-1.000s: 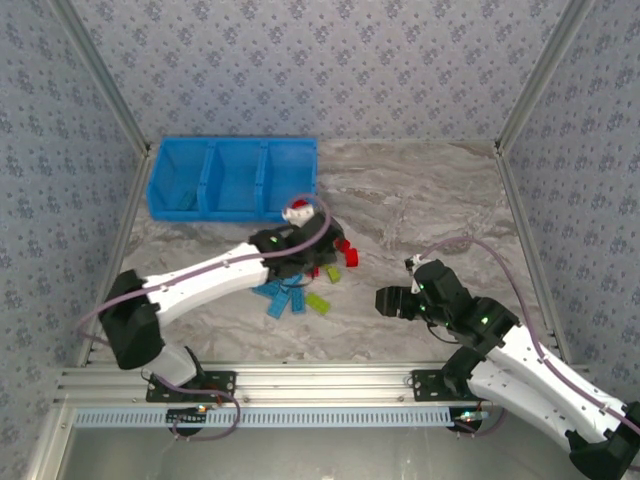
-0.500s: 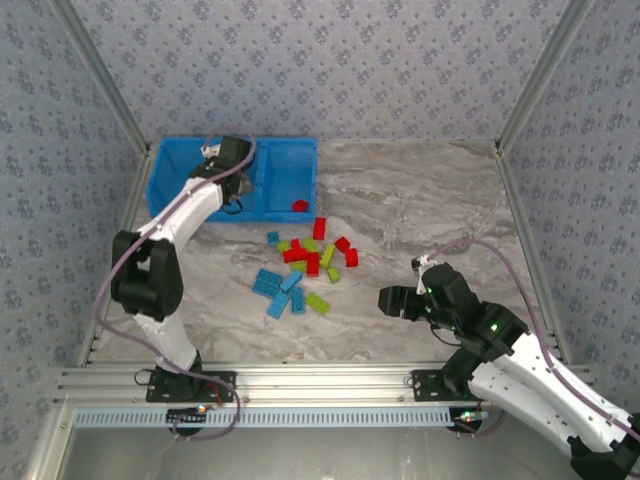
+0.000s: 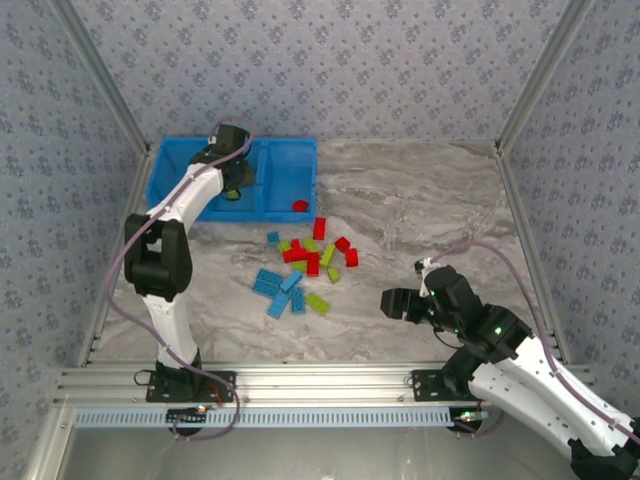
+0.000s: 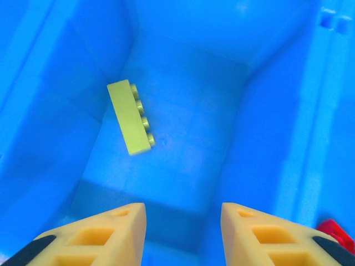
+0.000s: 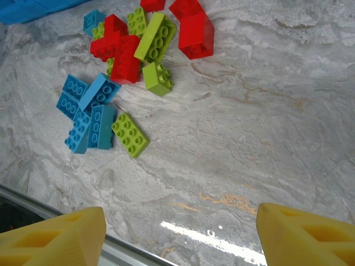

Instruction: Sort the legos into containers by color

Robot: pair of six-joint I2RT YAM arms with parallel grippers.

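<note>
My right gripper moves outward and down next around the upright red brick (image 3: 351,257) (image 5: 196,36), which stands outward of it and below, where bare table leaves finger room.
The containers are a blue three-compartment bin (image 3: 290,141) at the back left of the table. My left gripper (image 3: 234,183) hangs over its middle compartment. In the left wrist view the left gripper (image 4: 183,213) is open with nothing between its fingers, and a lime green lego (image 4: 128,116) lies loose on the compartment floor (image 4: 183,138) below. A red lego (image 3: 300,206) lies in the right compartment. The remaining legos (image 3: 305,265), in red, light blue and green, are scattered at mid-table. My right gripper (image 3: 392,303) is open right of the pile, its jaws (image 5: 180,221) wide over bare table.
Patterned walls close in the table at the left, back and right. A metal rail (image 3: 300,380) runs along the near edge. Bare marble surface (image 3: 430,200) stretches right of the bin and pile.
My left arm swung from the pile back to the bin and moved over the middle compartment. Its jaws parted, and the green lego now lies free there. The right arm barely moved.
</note>
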